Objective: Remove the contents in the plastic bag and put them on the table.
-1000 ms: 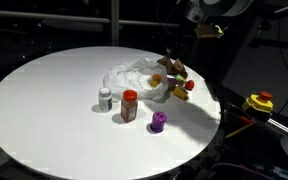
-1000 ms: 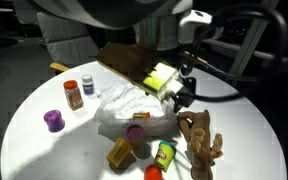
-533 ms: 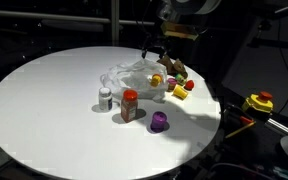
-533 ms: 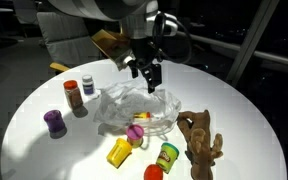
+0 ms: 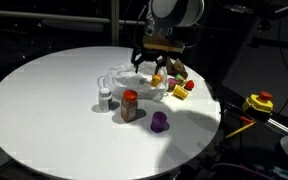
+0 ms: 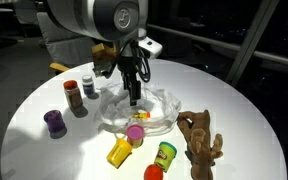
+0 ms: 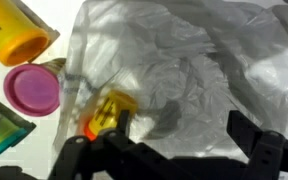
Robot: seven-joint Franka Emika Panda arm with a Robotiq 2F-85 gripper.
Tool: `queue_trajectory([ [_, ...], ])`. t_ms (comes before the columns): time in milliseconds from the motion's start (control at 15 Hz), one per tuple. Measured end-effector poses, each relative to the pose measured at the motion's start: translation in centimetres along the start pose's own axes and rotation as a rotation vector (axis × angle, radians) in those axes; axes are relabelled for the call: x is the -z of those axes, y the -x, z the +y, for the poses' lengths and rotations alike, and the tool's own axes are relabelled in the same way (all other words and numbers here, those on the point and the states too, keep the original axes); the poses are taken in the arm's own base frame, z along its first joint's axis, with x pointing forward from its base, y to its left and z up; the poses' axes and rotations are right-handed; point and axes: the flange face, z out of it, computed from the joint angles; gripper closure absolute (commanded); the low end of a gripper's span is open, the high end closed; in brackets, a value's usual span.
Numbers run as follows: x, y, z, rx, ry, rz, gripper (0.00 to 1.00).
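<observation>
The small yellow piece (image 6: pixel 141 115) (image 7: pixel 108 112) is to the left of my gripper in the wrist view. My gripper will move left in that view next and go down around the piece.
The wrinkled plastic bag (image 5: pixel 127 80) (image 6: pixel 144 110) (image 7: pixel 189 55) lies on the round white table (image 5: pixel 44 100) (image 6: pixel 234 110). My gripper (image 5: pixel 144 66) (image 6: pixel 134 97) (image 7: pixel 181 128) hangs open just over the bag, nothing between its fingers. Through the film a small yellow piece (image 7: pixel 108 112) shows in the wrist view. On the table stand a white bottle (image 5: pixel 105 98) (image 6: pixel 88 86), a red-lidded jar (image 5: pixel 130 105) (image 6: pixel 73 95) and a purple cup (image 5: pixel 159 122) (image 6: pixel 54 122). A brown plush toy (image 5: pixel 175 70) (image 6: pixel 201 140) and yellow and red pieces (image 5: pixel 181 90) (image 6: pixel 120 152) lie beside the bag.
A pink-lidded tub (image 6: pixel 135 133) (image 7: pixel 34 88) and a green-and-yellow tub (image 6: pixel 165 154) lie close to the bag's front edge. Off the table stands a yellow device (image 5: pixel 259 101). The table's rim runs near the plush toy.
The gripper has swung from the plush toy's side to over the middle of the bag and come lower. It has stayed open. The items on the table have not moved.
</observation>
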Motion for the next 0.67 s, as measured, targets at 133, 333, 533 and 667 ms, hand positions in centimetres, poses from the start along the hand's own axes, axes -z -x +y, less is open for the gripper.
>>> queue_trajectory([
  [133, -0.4, 0.3, -0.1, -0.036, 0.014, -0.024, 0.00],
  [333, -1.3, 0.4, 0.3, -0.076, 0.033, -0.061, 0.00],
  [533, -2.5, 0.1, 0.7, -0.106, 0.044, -0.084, 0.00],
  [667, -3.2, -0.4, 0.9, -0.122, 0.046, -0.090, 0.00],
])
